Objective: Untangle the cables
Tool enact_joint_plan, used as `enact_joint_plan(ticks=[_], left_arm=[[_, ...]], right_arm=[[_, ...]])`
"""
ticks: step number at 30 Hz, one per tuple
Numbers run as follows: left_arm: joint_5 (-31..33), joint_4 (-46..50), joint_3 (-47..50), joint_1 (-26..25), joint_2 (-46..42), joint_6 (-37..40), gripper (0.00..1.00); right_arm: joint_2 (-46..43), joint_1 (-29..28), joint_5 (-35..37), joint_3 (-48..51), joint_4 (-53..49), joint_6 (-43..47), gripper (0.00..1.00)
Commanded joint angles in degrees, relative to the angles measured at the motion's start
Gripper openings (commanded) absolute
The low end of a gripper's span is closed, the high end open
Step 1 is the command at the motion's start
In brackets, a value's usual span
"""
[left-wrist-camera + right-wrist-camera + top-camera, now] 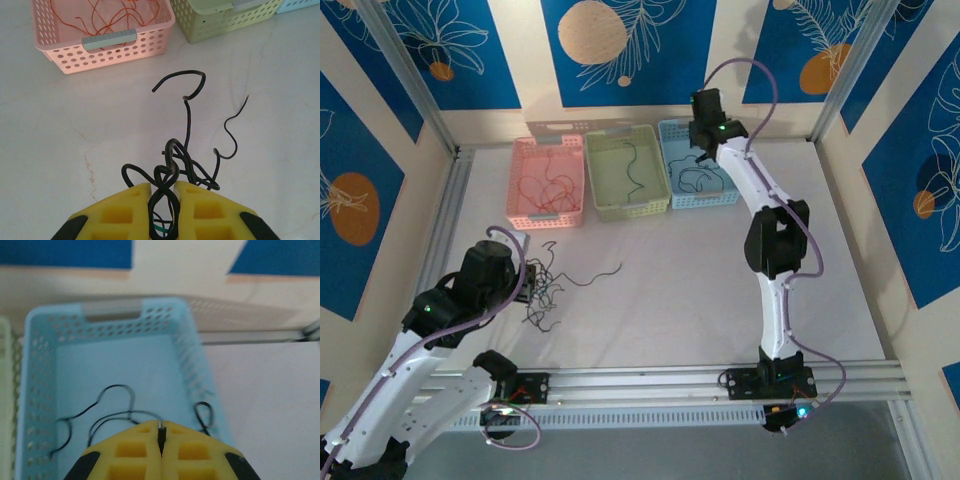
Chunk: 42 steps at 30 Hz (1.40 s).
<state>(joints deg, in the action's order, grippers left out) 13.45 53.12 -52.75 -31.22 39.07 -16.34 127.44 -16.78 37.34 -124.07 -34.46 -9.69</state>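
My right gripper edges toward the green basket and lowers to the blue basket's bottom below it next. It then releases the black cable, since the cable trails there.
A clump of tangled cables (pixel 546 296), mostly black with a little green, lies on the white table at the front left. My left gripper (pixel 162 186) is shut on a looped black strand of that clump (pixel 172 160), high over the table. From the clump a curled black end (pixel 187 82) sticks up toward the baskets. My right gripper (pixel 161 426) hangs over the blue basket (pixel 112 310) at the back, shut on a thin black cable (pixel 115 415) that trails down into the basket.
Three baskets stand in a row at the back: pink (pixel 548 180) with red wires, green (pixel 627 175) with a dark wire, blue (pixel 698 165). A loose black strand (pixel 602 274) lies right of the clump. Aluminium rails run along the near edge (pixel 650 382).
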Motion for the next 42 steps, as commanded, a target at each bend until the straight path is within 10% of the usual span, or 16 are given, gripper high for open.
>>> enact_joint_plan(ticks=[1,31,42], left_arm=[[-1.17,-1.0,0.37,0.42,-0.14,0.61,0.0],[-1.34,-1.09,0.54,0.48,-0.13,0.69,0.0],[-1.33,-1.09,0.59,0.47,-0.13,0.6,0.0]], right_arm=[[2.91,-0.81,-6.59,-2.22,-0.41,-1.53,0.0],[12.6,1.61,-17.82,-6.69,-9.19,-8.68,0.01],[3.98,0.02,-17.53,-4.28,-11.0,-9.63,0.43]])
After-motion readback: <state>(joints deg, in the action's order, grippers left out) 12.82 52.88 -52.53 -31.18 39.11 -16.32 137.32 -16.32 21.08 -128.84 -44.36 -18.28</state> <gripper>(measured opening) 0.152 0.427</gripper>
